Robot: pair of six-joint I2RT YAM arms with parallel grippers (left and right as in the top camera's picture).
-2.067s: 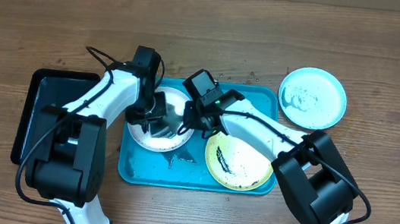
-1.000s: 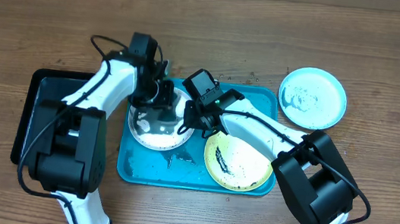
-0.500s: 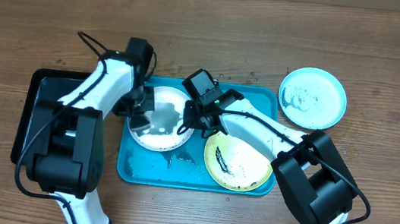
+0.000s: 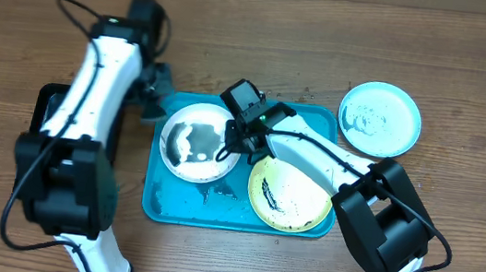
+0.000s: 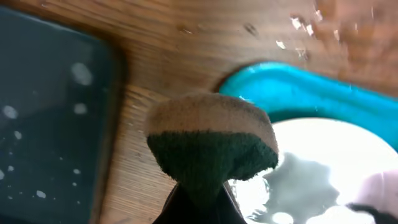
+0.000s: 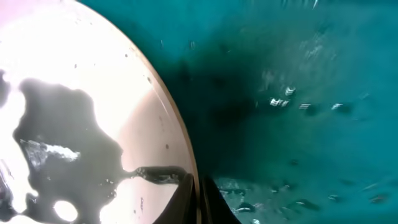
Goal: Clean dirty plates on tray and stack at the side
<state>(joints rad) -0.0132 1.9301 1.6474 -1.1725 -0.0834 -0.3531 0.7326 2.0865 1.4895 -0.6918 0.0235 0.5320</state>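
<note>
My left gripper should move the sponge (image 5: 211,140) to the left in the overhead view, over the black tray (image 5: 53,121) below. Then it should go down and let go of the sponge.
On the blue tray (image 4: 314,126) lie a white-rimmed plate (image 4: 194,141) with a grey wet smear and a yellow-green plate (image 4: 289,197) with dark smears. A light blue plate (image 4: 379,119) sits on the table to the right of the tray. My right gripper (image 4: 231,144) is shut on the white plate's right rim (image 6: 180,146), one finger on each side of the edge. My left gripper (image 4: 151,102) hangs beyond the tray's left back corner, shut on a green-and-tan sponge (image 5: 211,140). The sponge is off the plate, above the bare wood.
A black tray (image 4: 47,126) lies left of the blue tray, its speckled surface (image 5: 43,112) showing in the left wrist view. Dark crumbs and wet smears dot the blue tray's floor (image 6: 298,93). The back of the table is bare wood.
My left arm has drawn the sponge off the white plate and swung back and to the left, beyond the tray's corner. The right gripper keeps its hold on the rim.
</note>
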